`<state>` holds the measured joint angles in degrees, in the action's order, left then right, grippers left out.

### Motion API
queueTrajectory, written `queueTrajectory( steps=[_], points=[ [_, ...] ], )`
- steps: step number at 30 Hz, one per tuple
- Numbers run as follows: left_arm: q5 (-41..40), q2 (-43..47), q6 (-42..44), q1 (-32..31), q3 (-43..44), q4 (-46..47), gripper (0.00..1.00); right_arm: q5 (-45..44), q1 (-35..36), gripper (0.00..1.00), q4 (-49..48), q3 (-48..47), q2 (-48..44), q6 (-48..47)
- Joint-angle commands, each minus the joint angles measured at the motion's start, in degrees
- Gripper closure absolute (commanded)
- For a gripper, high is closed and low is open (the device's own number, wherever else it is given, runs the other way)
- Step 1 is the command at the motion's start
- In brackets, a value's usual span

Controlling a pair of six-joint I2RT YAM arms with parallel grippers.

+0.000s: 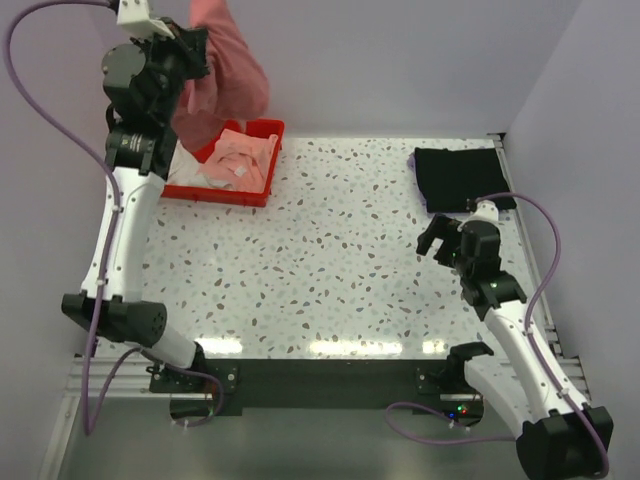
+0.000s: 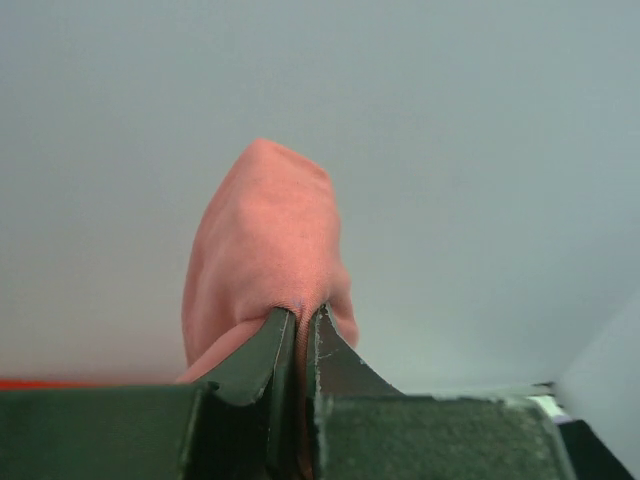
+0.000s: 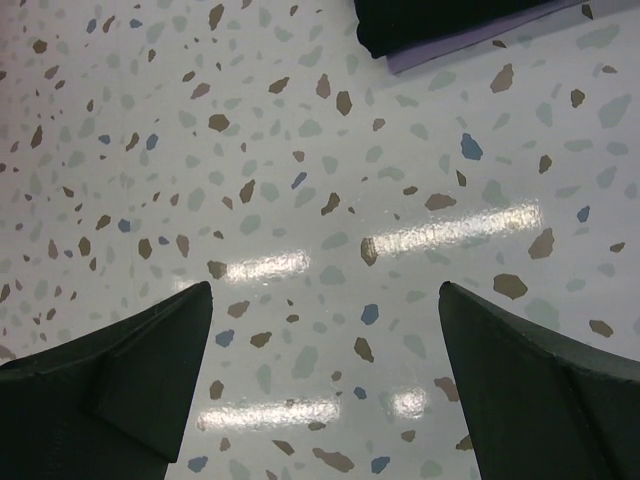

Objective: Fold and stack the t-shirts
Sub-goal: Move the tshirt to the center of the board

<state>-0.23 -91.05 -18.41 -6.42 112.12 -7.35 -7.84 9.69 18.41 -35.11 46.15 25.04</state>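
The left gripper swings back from the red bin and down next, over the middle of the speckled table (image 1: 322,248).
My left gripper (image 1: 190,45) is raised high at the back left, shut on the dusty rose-red t-shirt (image 1: 225,75), which hangs from it above a red bin (image 1: 262,190). In the left wrist view the cloth (image 2: 265,250) bulges out between my closed fingers (image 2: 300,315). The black t-shirt (image 1: 458,178) lies folded at the back right; its edge shows in the right wrist view (image 3: 440,22). My right gripper (image 1: 440,240) is open and empty over the speckled table (image 3: 320,290), in front of the black shirt.
The red bin holds another pale pink garment (image 1: 235,160). White walls stand close behind and to the right (image 1: 580,120). The speckled table (image 1: 340,260) spreads between bin and black shirt.
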Motion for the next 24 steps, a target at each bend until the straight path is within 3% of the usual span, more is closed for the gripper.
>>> queueTrajectory(
  steps=[1, 8, 12, 16, 21, 24],
  points=[
    [2.8, 7.3, -1.2, -2.7, -1.7, 3.0, 1.0, 0.6, 0.0, 0.01, -1.0, -0.2, -2.0, -0.2],
    [13.6, 16.4, -7.5, -7.1, -9.9, 4.3, 1.0, 1.0, -0.1, 0.01, 0.5, -0.5, -4.7, -0.2],
    [19.3, 20.0, -12.0, -10.8, -21.3, 10.9, 1.0, 1.6, -0.1, 0.01, 0.7, -0.1, -6.7, -0.2],
    [19.3, 24.4, -14.9, -18.8, -35.5, 20.9, 1.0, 2.5, 0.0, 0.01, 0.9, 0.0, -7.7, -0.3],
    [17.0, 28.1, -16.1, -26.4, -52.6, 23.5, 1.0, 3.8, 0.0, 0.01, 0.7, 0.5, -7.5, -0.6],
    [13.0, 27.2, -18.8, -29.4, -61.4, 22.8, 0.85, 4.5, 0.0, 0.01, 0.6, 0.6, -7.0, -0.4]
  ],
)
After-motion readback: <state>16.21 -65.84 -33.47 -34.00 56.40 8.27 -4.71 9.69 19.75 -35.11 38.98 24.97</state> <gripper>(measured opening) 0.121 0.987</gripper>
